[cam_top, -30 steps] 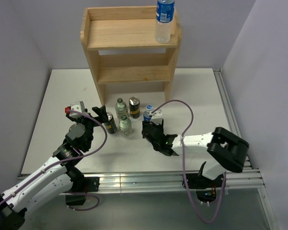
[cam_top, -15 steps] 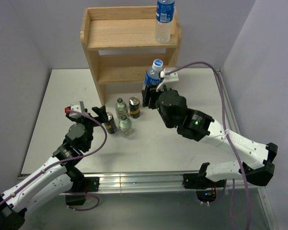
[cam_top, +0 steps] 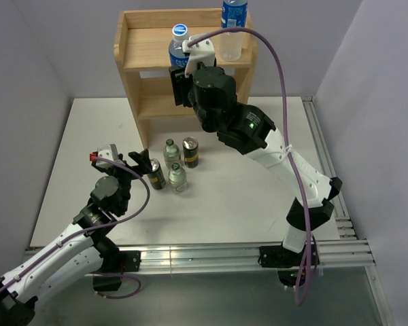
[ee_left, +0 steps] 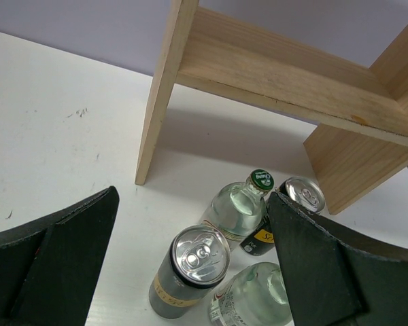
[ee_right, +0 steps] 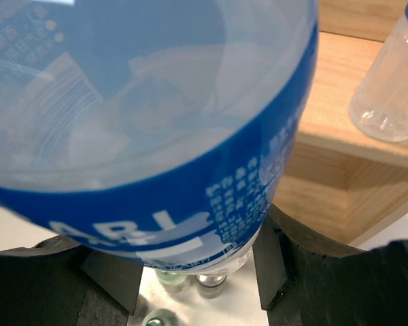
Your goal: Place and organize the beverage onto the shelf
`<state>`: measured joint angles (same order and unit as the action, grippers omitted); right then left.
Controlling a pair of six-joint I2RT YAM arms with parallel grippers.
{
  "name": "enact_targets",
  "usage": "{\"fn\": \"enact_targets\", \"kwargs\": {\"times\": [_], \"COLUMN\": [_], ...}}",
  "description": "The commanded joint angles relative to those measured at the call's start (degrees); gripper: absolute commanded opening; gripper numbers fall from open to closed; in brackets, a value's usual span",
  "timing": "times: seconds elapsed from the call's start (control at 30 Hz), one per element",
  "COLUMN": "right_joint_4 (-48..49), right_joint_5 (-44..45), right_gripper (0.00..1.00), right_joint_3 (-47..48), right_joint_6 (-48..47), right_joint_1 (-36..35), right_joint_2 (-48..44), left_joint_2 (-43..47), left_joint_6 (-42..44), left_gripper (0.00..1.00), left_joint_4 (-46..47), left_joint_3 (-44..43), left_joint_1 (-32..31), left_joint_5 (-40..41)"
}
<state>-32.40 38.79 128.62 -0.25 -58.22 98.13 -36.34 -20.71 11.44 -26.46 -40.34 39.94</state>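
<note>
Bare board (cam_top: 214, 38) (ee_right: 330, 98) is beside the matching bottle, outward of my right gripper and to its right in the top view, so I will carry my bottle there and release.
The wooden shelf (cam_top: 149, 49) stands at the back. One blue-labelled plastic bottle (cam_top: 232, 30) stands on its top tier at the right. My right gripper (cam_top: 179, 69) is shut on the second blue-labelled bottle (cam_top: 178, 49) and holds it upright in front of the top tier; in the right wrist view this bottle (ee_right: 143, 102) fills the frame between the right gripper's (ee_right: 190, 272) jaws. On the table stand two cans (cam_top: 156, 174) (cam_top: 190, 151) and two glass bottles (cam_top: 171, 151) (cam_top: 178, 176). My left gripper (cam_top: 139, 163) is open, just left of the near can (ee_left: 190, 272).
In the left wrist view the shelf's left leg (ee_left: 160, 102) and lower tier (ee_left: 279, 68) rise behind the group of drinks. The right arm's cable (cam_top: 279, 88) loops above the table. Grey walls close in on three sides.
My right arm has lifted the blue-labelled bottle from the table up and leftward to the shelf's top tier. The left arm has not moved.
</note>
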Motion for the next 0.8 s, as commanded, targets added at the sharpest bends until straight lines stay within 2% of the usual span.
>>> {"fn": "enact_targets", "kwargs": {"times": [0.0,0.23,0.4,0.53,0.77], "right_joint_4": [3.66,6.2,7.53,13.14,13.68], "right_joint_5": [0.06,-5.56,-6.79,-8.81,-10.92], "right_gripper": [0.0,0.0,0.0,0.0,0.0], "right_joint_3": [7.69,10.07,18.76,15.36,16.14], "right_joint_6": [-3.53,-2.03,-5.81,-4.85,-2.83], "right_joint_1": [2.66,10.22,12.86,14.44,16.99], "right_joint_2": [-0.13,2.24,7.43,5.41,7.69], "left_joint_2": [0.57,0.48,-0.49,-1.1,-0.66], "left_joint_6": [0.06,-0.38,-0.47,0.05,0.41], "left_gripper": [0.99,0.99,0.99,0.99,0.99], "left_joint_4": [1.74,2.0,2.18,2.09,2.01], "left_joint_3": [-0.09,0.18,0.0,-0.26,-0.26], "left_joint_1": [-0.18,-0.18,-0.18,-0.18,-0.18], "left_joint_5": [-0.13,-0.57,-0.75,-0.13,0.31]}}
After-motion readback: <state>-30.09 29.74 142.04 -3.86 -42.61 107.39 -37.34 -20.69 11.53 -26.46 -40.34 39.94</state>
